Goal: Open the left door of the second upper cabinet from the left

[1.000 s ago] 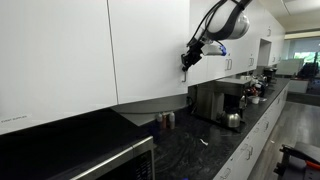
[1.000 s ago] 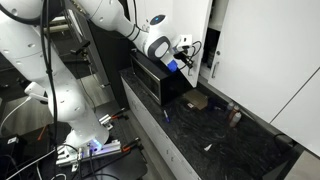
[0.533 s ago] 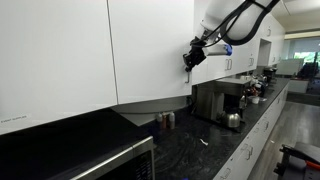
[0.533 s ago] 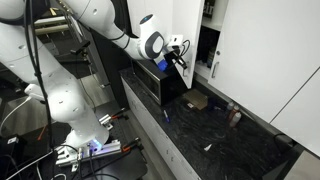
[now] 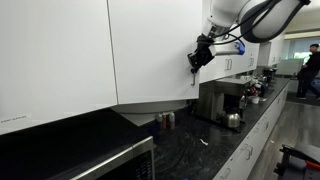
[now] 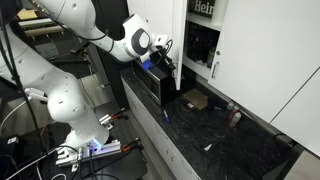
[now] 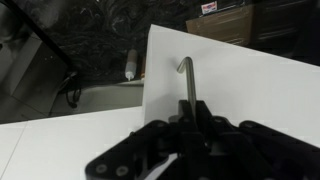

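The door swings farther away from the dark cabinet inside with my gripper next. My gripper then releases the slim silver handle (image 5: pixel 194 79) (image 7: pixel 186 78), since the handle sits between its fingers.
The second upper cabinet's left door (image 5: pixel 150 50) is a glossy white panel, swung partly open. In an exterior view it stands nearly edge-on (image 6: pixel 178 35), and the dark cabinet inside (image 6: pixel 200 45) shows behind it. My gripper (image 5: pixel 200 55) (image 6: pixel 162 62) is shut on the door's slim silver handle (image 7: pixel 186 78) near the lower corner. In the wrist view the fingers (image 7: pixel 196 118) clamp the bar against the white panel (image 7: pixel 250 90). The twin right door (image 6: pixel 240 40) stays closed, with its own handle (image 6: pixel 213 68).
A black stone counter (image 5: pixel 185 150) runs below the cabinets. On it stand a coffee machine (image 5: pixel 213 100), a kettle (image 5: pixel 233 120) and small bottles (image 5: pixel 166 120). A black appliance (image 6: pixel 155 88) sits under the gripper. A person (image 5: pixel 310 65) stands far down the room.
The door has swung further open. My gripper has moved outward from the cabinet with the handle still in it, and more of the cabinet's inside shows.
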You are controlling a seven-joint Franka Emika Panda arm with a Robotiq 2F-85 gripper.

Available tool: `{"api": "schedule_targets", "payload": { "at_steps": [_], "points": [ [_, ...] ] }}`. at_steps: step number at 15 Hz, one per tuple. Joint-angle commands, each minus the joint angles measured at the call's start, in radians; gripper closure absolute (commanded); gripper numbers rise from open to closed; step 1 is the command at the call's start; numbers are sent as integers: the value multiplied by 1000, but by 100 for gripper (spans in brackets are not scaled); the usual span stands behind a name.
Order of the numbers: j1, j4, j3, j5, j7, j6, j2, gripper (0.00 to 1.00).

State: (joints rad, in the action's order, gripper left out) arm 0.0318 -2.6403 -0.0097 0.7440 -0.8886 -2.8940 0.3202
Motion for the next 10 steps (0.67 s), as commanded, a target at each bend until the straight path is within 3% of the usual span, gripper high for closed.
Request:
{"api": "schedule_targets", "payload": {
  "at_steps": [1, 8, 9, 10],
  "points": [
    [-1, -85, 18, 25, 29, 123, 150, 97],
    [110, -111, 15, -29, 71, 208, 211, 97],
    [46, -119, 96, -109, 125, 202, 221, 97],
    [48, -118, 110, -134, 134, 214, 225, 97]
  ]
}}
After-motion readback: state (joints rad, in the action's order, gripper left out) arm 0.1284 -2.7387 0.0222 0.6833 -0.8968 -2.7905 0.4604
